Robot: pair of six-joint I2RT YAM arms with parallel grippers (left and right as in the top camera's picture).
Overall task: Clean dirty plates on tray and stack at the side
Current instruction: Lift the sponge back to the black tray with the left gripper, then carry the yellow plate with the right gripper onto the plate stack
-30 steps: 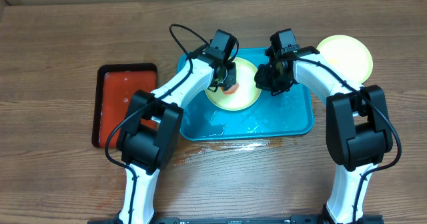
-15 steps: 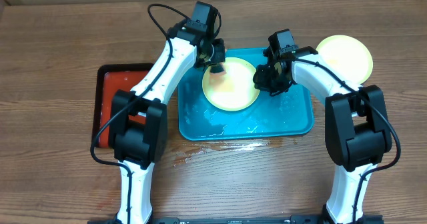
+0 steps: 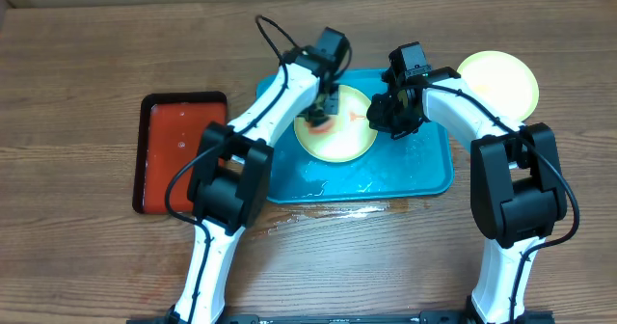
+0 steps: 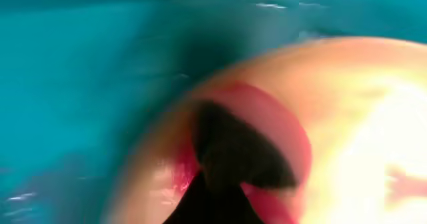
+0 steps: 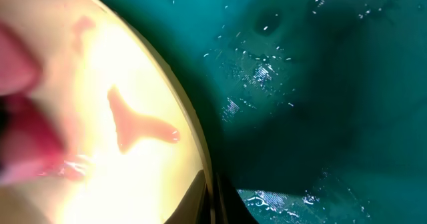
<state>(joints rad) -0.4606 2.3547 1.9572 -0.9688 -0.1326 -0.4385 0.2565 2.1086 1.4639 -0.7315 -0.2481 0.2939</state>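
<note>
My right gripper rises next, carries the held plate over the second yellow-green plate (image 3: pixel 497 85), then lowers and releases it, because that one lies beside the tray.
A yellow-green plate (image 3: pixel 349 143) lies in the turquoise tray (image 3: pixel 424 170), which is wet. My left gripper (image 3: pixel 321 119) is shut on a red sponge (image 4: pixel 288 134) and presses it onto the plate's left part (image 4: pixel 373 117); this view is blurred. My right gripper (image 3: pixel 379 118) is shut on the plate's right rim (image 5: pixel 212 196), one finger on each side. An orange-red smear (image 5: pixel 137 124) marks the pale centre (image 5: pixel 133 64). A second yellow-green plate (image 3: pixel 496 81) lies on the table right of the tray.
A red tray with a black rim (image 3: pixel 183 150) sits left of the turquoise one. Water is spilled on the table (image 3: pixel 328 210) at the tray's front edge. Droplets cover the tray floor (image 5: pixel 320 84).
My left gripper swung out to the plate's far left edge, then came back onto the plate with the sponge. The right gripper and the plate have stayed put.
</note>
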